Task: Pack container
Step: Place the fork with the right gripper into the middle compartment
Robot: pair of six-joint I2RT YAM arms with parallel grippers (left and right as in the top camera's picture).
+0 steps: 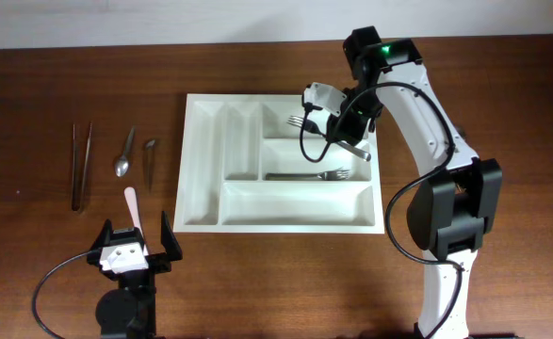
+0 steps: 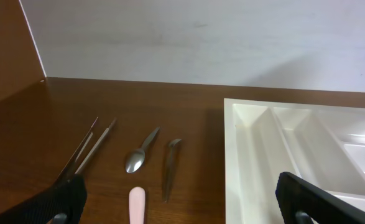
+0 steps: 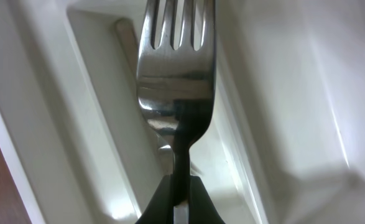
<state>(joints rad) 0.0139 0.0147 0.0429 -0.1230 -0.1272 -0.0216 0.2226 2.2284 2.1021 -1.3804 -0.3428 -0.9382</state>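
Observation:
I should next move my right gripper back and down, lower the metal fork into the container's middle long section [image 1: 306, 162] [image 3: 146, 134] and let go of the fork's handle, because a second fork is already there.
The container [image 1: 295, 205] is a white compartment tray in the middle of the table. My right gripper [image 1: 339, 132] hovers over its upper right compartment, shut on the handle of a metal fork [image 1: 298, 121] whose tines point left. The right wrist view shows that fork [image 3: 176, 74] pinched in the gripper [image 3: 180, 200] just above the white tray [image 3: 58, 124]. A second fork [image 1: 306, 175] lies in the middle long compartment. My left gripper [image 1: 130, 247] stands open at the table's front left, with a pink handle [image 2: 137, 204] lying on the table between its fingers [image 2: 61, 202].
Left of the tray lie a spoon [image 1: 123, 156], a small dark utensil [image 1: 150, 155] and a pair of thin sticks [image 1: 81, 165]. The left wrist view shows the same spoon [image 2: 140, 154] and the tray's left rim [image 2: 232, 162]. A pale wall runs behind the table.

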